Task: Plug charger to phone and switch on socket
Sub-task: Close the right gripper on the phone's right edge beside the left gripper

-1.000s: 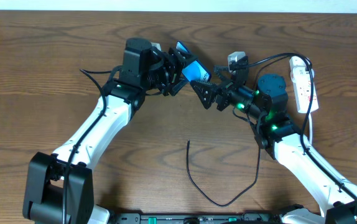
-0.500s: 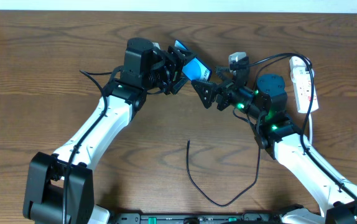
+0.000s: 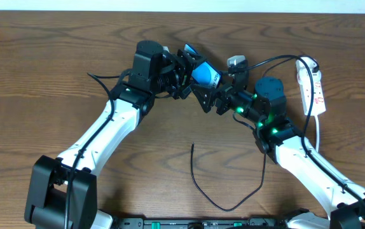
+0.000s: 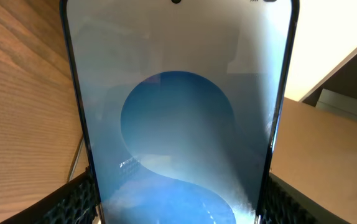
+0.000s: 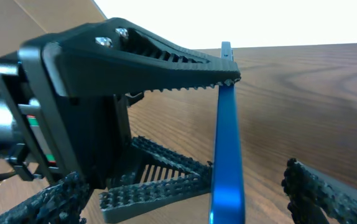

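Note:
My right gripper shifts slightly to the right in its wrist view next, then closes on the phone's near end, since the phone's edge stands off-centre between its open fingers.
The phone (image 3: 205, 75), blue-screened, is held tilted above the table with my left gripper (image 3: 192, 71) shut on its two long edges. In the left wrist view the phone (image 4: 178, 118) fills the picture between my fingers (image 4: 73, 199). My right gripper (image 3: 212, 90) is open, and the phone's blue edge (image 5: 228, 155) stands between its fingers (image 5: 328, 193) without touching either. The black cable (image 3: 193, 172) lies loose on the table in front, its tip (image 3: 192, 146) free. The white socket (image 3: 314, 86) lies at the far right.
A white cord (image 3: 316, 133) runs down from the socket beside my right arm. A small white and grey camera (image 3: 236, 61) sits on the right gripper, with black cable running back along the arm. Bare wood lies left of and in front of the arms.
My left gripper has carried the phone a little to the right, and the right gripper has come down and left, so the phone's end now stands between its open fingers.

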Motion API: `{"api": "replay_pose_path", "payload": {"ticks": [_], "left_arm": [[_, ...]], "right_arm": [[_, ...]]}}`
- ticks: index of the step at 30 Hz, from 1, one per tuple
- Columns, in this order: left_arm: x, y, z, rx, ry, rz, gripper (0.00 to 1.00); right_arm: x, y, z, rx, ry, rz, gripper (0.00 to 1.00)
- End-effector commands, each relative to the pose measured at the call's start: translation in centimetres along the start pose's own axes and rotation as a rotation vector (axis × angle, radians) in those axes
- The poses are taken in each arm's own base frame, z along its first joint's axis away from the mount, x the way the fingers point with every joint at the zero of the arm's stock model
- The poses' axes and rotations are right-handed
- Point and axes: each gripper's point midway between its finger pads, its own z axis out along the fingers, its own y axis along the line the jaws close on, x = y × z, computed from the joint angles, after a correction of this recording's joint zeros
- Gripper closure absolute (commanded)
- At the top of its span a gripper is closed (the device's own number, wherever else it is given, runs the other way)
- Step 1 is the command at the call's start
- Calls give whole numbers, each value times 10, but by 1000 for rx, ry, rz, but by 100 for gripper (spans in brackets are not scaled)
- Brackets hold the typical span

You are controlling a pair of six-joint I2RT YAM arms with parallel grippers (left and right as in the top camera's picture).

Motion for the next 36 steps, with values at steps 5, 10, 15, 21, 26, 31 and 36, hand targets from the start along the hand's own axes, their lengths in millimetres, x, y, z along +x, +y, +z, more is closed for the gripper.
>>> {"api": "replay_pose_path", "payload": {"ticks": [5, 10, 15, 21, 26, 31, 36], "left_arm": [[9, -28, -7, 59, 8, 39, 93], [11, -28, -6, 59, 11, 40, 92], [11, -27, -6, 58, 12, 40, 93], [12, -27, -6, 58, 15, 42, 93], [18, -27, -3, 55, 26, 47, 92], [19, -27, -3, 55, 27, 47, 93], [19, -27, -3, 55, 27, 47, 93]], "right_arm": [[-1, -4, 6, 18, -3, 2, 14], [-1, -5, 6, 18, -2, 3, 37], [-1, -5, 6, 18, -2, 3, 55], [-2, -4, 6, 17, -5, 1, 73], [-2, -4, 6, 17, -5, 1, 85], [-2, -4, 6, 17, -5, 1, 99], [-2, -4, 6, 16, -4, 1, 99]]}}
